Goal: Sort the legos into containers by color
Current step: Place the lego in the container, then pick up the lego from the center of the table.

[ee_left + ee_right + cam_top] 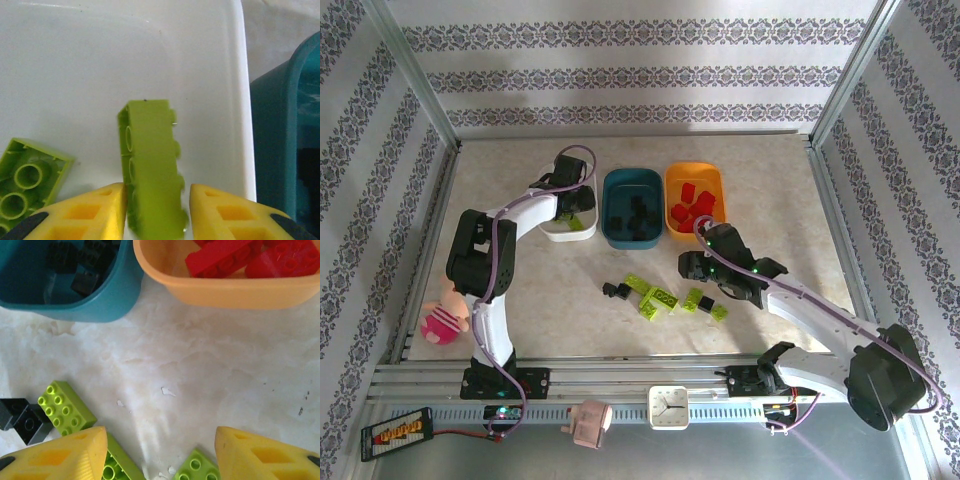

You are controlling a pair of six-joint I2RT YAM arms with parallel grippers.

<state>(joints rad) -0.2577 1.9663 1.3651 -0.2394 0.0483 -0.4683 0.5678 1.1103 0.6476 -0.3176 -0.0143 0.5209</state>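
The black lego nearest the white tub lies loose. It gets my right gripper's empty fingers next, as they travel past the lime legos and down onto it.
My left gripper [570, 212] [156, 192] hangs over the white tub [557, 232] [100, 60], open. A lime brick [150, 160] stands on edge between its fingers, touching the left one, with a gap to the right one. Another lime brick [25, 182] lies in the tub. My right gripper [695, 262] [161, 437] is open and empty over the table, just in front of the teal tub [610, 215] [100, 307] with black bricks [75, 262] and the orange tub [672, 200] [235, 292] with red bricks [235, 257]. Loose lime legos [658, 298] [66, 407] and black legos [616, 290] [22, 417] lie beside it.
A pink doll [445, 318] sits at the left edge by the left arm's base. A small clock [669, 407] and a pink object [590, 420] rest on the front metal rail. Patterned walls enclose the table on three sides.
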